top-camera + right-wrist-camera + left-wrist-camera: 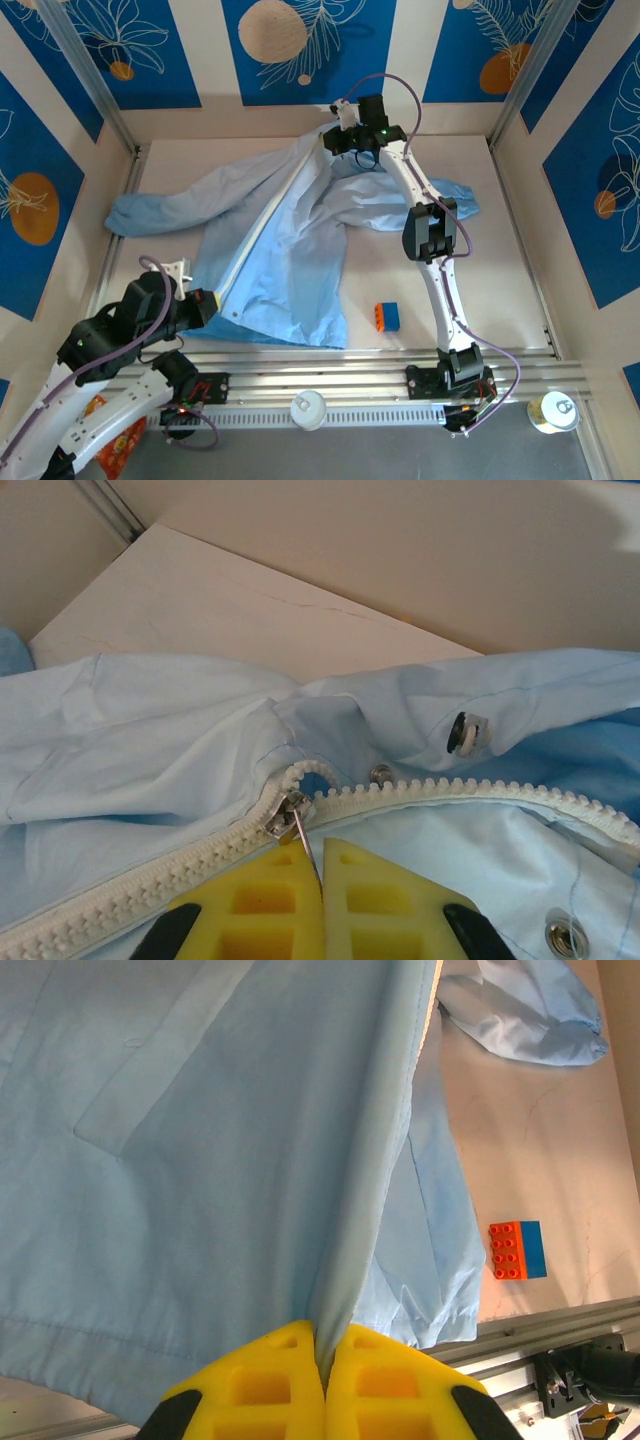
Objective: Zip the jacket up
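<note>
The slider's [288, 815] pull tab will slip out of my right gripper as it pulls on; I should then bring that gripper back down to the jacket and open it.
The light-blue jacket [290, 230] lies spread on the table, its pale zipper [262, 222] running as a taut diagonal line from bottom left to top right. My left gripper [213, 300] is shut on the jacket's lower front edge; in the left wrist view the fabric [200, 1160] rises as a stretched fold from between the yellow fingers [260, 1380] of that gripper [322, 1345]. My right gripper [345, 140] is at the collar end. In the right wrist view it [320, 865] is shut on the thin metal pull of the zipper slider [288, 815], which sits near the top of the white teeth [480, 790].
An orange-and-blue brick [387, 316] lies right of the hem, also seen as a brick [517, 1249] near the aluminium rail [380, 365]. A white cap [308, 409], a can [553, 411] and a snack bag [115, 440] sit at the near edge. Walls enclose the table.
</note>
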Motion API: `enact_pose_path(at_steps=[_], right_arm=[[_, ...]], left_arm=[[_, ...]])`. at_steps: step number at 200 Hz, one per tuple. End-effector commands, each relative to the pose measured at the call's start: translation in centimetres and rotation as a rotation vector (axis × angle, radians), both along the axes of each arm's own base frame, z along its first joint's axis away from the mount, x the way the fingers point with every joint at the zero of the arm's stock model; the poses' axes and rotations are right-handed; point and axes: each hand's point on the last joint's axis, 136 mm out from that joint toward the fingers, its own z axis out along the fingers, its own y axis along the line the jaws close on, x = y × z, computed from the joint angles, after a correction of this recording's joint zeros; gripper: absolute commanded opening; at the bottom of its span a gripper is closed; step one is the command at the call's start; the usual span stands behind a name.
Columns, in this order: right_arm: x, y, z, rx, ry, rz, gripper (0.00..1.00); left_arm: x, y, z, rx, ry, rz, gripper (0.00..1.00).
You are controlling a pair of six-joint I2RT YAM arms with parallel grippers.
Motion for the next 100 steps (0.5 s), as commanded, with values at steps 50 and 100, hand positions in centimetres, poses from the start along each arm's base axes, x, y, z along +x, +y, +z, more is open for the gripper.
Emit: enact_pose_path(at_steps=[50, 100], right_arm=[[6.0, -8.7, 7.6, -0.066, -0.286, -0.257, 0.00], [6.9, -13.8, 5.4, -0.073, -0.217, -0.332, 0.00]], left_arm=[[-3.2, 2.1, -3.5, 0.037, 0.147, 0.033, 0.00], [-3.7, 2.5, -4.1, 0.059, 0.180, 0.038, 0.00]])
